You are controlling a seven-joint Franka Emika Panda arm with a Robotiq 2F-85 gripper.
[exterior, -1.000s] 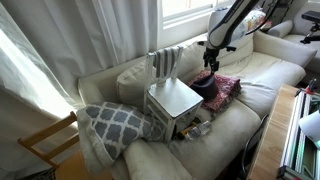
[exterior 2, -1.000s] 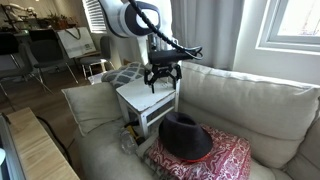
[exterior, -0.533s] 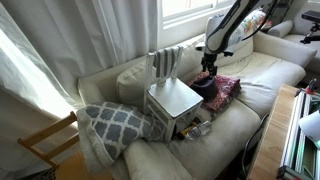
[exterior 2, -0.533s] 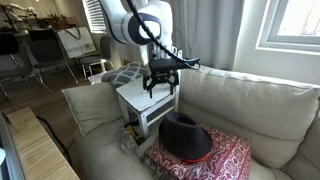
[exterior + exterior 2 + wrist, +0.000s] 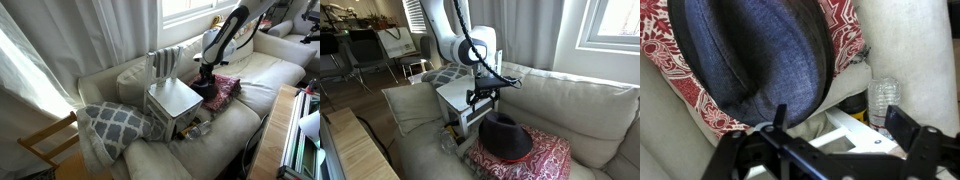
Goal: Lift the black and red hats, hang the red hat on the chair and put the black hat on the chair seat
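Note:
The gripper moves away from the white chair and down onto the chair-side end of the black hat's top (image 5: 201, 85) (image 5: 757, 102) next.
The black hat (image 5: 505, 137) lies on a red patterned cloth (image 5: 542, 162) on the sofa, next to the small white chair (image 5: 456, 101). In an exterior view the hat (image 5: 205, 89) sits just beside the chair seat (image 5: 173, 98), whose slat back (image 5: 165, 62) stands behind. My gripper (image 5: 485, 96) is open and empty, low over the gap between chair and hat. In the wrist view the hat (image 5: 755, 50) fills the upper left, the gripper (image 5: 840, 120) spans a white chair part (image 5: 855, 135). No bright red hat shows in any view.
A clear plastic bottle (image 5: 883, 100) lies by the chair's base. A grey patterned cushion (image 5: 112, 123) lies on the sofa beyond the chair. A bare wooden chair frame (image 5: 47, 143) stands beside the sofa arm. The sofa backrest (image 5: 555, 95) rises right behind the hat.
The gripper has come down and moved closer to the black hat, from higher up to just over the seat edge. Hat and chair have not moved.

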